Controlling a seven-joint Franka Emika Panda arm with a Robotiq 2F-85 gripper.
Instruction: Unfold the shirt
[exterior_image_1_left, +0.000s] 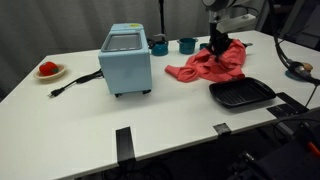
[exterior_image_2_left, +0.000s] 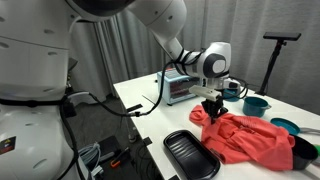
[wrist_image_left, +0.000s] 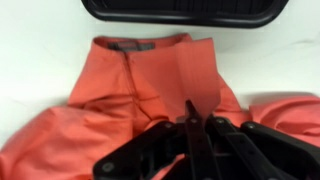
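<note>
The gripper pulls the pinched fold back next to spread the crumpled shirt. It then lets go over the tabletop (exterior_image_1_left: 296, 96) beside the tray, which lies back from the gripper.
The coral-red shirt (exterior_image_1_left: 203, 66) lies crumpled on the white table, right of middle. It also shows in the other exterior view (exterior_image_2_left: 252, 140) and fills the wrist view (wrist_image_left: 140, 85), where its collar edge points toward the tray. My gripper (exterior_image_1_left: 217, 47) stands upright over the shirt's far side in both exterior views (exterior_image_2_left: 211, 112). In the wrist view the fingers (wrist_image_left: 190, 108) are pressed together, with a fold of the fabric drawn up between them. The rest of the shirt lies in folds on the table.
A black grill tray (exterior_image_1_left: 241, 94) (exterior_image_2_left: 190, 155) (wrist_image_left: 185, 10) lies just in front of the shirt. A light blue toaster oven (exterior_image_1_left: 126, 60) with a black cord (exterior_image_1_left: 75, 83) stands mid-table. Two teal pots (exterior_image_1_left: 160, 46) (exterior_image_1_left: 187, 45) stand behind. A plate with a red object (exterior_image_1_left: 48, 69) sits far left.
</note>
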